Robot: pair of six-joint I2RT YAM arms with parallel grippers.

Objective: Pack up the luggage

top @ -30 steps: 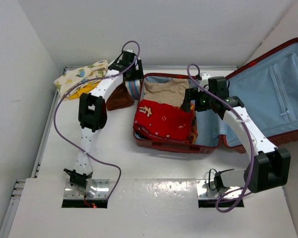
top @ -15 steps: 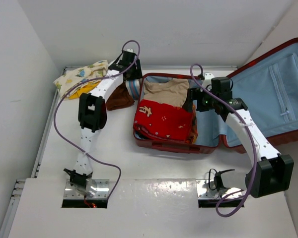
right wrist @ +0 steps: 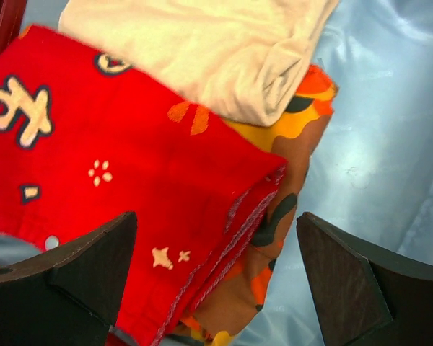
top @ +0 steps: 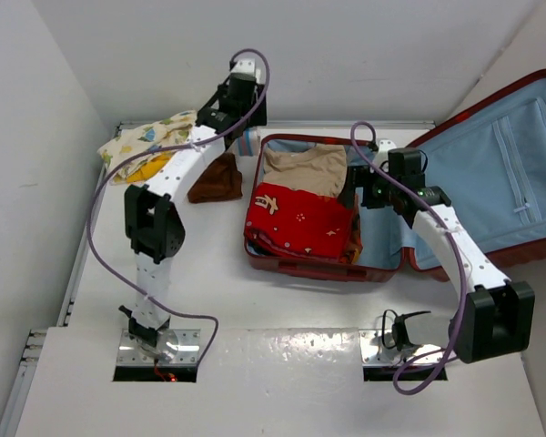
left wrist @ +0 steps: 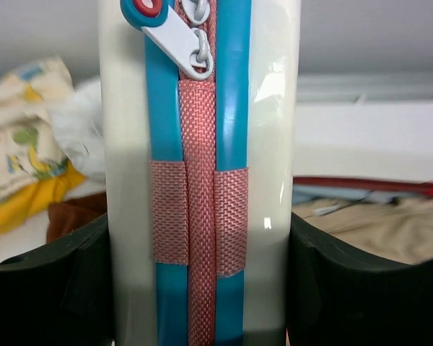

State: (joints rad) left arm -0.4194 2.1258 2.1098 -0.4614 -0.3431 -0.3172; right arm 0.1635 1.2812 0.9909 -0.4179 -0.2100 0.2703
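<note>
My left gripper shifts to the right in the top view next and lowers the pouch onto the luggage's lining beside the red cloth. That part of the lining lies empty.
The luggage (top: 320, 270) lies open at centre right, its lid (top: 505, 168) back and the blue lining (right wrist: 379, 144) showing. Inside are a folded red cloth (top: 300, 223) (right wrist: 115, 166), a beige garment (top: 300, 168) (right wrist: 202, 43) and an orange camouflage piece (right wrist: 292, 180). My left gripper (top: 240, 123) (left wrist: 200, 288) is raised by the luggage's far left corner. It is shut on a white zip pouch (left wrist: 200, 180) (top: 247, 143) with blue and pink strips, and both fingers press its sides. My right gripper (top: 353, 196) (right wrist: 216, 274) hangs open over the red cloth's right edge, holding nothing.
A brown cloth (top: 217, 179) lies on the table left of the luggage. A yellow patterned pile (top: 150, 141) (left wrist: 22, 151) sits at the far left corner. The back wall stands close behind the left gripper. The luggage's red rim (left wrist: 368, 184) shows beyond the pouch.
My left gripper has closed on the pouch and lifted it up and back from beside the luggage. The right arm has shifted slightly to the right, still open.
</note>
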